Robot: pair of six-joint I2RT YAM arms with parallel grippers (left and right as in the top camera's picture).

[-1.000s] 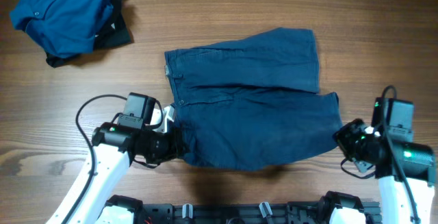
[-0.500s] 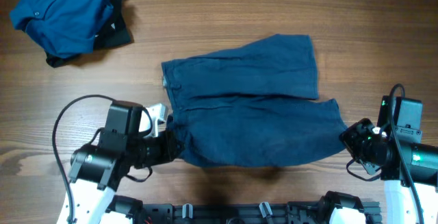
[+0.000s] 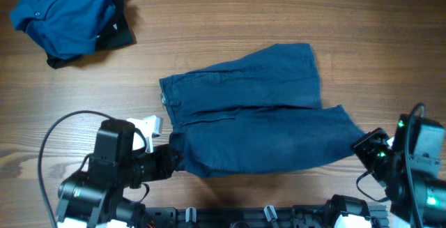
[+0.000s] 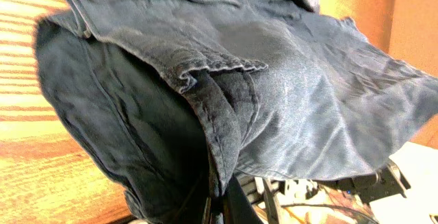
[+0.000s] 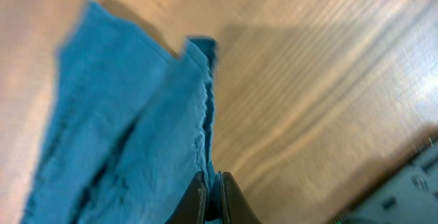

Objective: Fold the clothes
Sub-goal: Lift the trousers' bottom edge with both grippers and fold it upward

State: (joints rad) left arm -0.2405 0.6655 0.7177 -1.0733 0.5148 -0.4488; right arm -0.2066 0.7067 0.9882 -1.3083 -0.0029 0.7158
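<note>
I should next carry the shorts' corner in my right gripper onto the far leg's hem (image 3: pixel 315 74) (image 5: pixel 126 40) and let go, because that hem lies flat outward, to the left in the overhead view.
Dark navy shorts (image 3: pixel 258 116) lie spread across the middle of the table, waistband to the left, near half lifted. My left gripper (image 3: pixel 173 161) is shut on the shorts' near left corner by the waistband (image 4: pixel 212 107), cloth pinched between its fingers and draping over them. My right gripper (image 3: pixel 362 146) is shut on the near right hem corner (image 5: pixel 209 162), the blue fabric (image 5: pixel 130 135) hanging away from its tips (image 5: pixel 213 200). A brighter blue buttoned shirt (image 3: pixel 63 15) lies crumpled at the far left corner.
A black garment (image 3: pixel 118 33) shows under the shirt pile. Wooden tabletop (image 3: pixel 390 47) surrounds the shorts. A black frame with fittings (image 3: pixel 244 217) runs along the near edge between the two arm bases.
Both arms have drawn back toward the near edge and outward, pulling the near half of the shorts taut and lifting it. The shorts' far edge shifted slightly toward the near edge.
</note>
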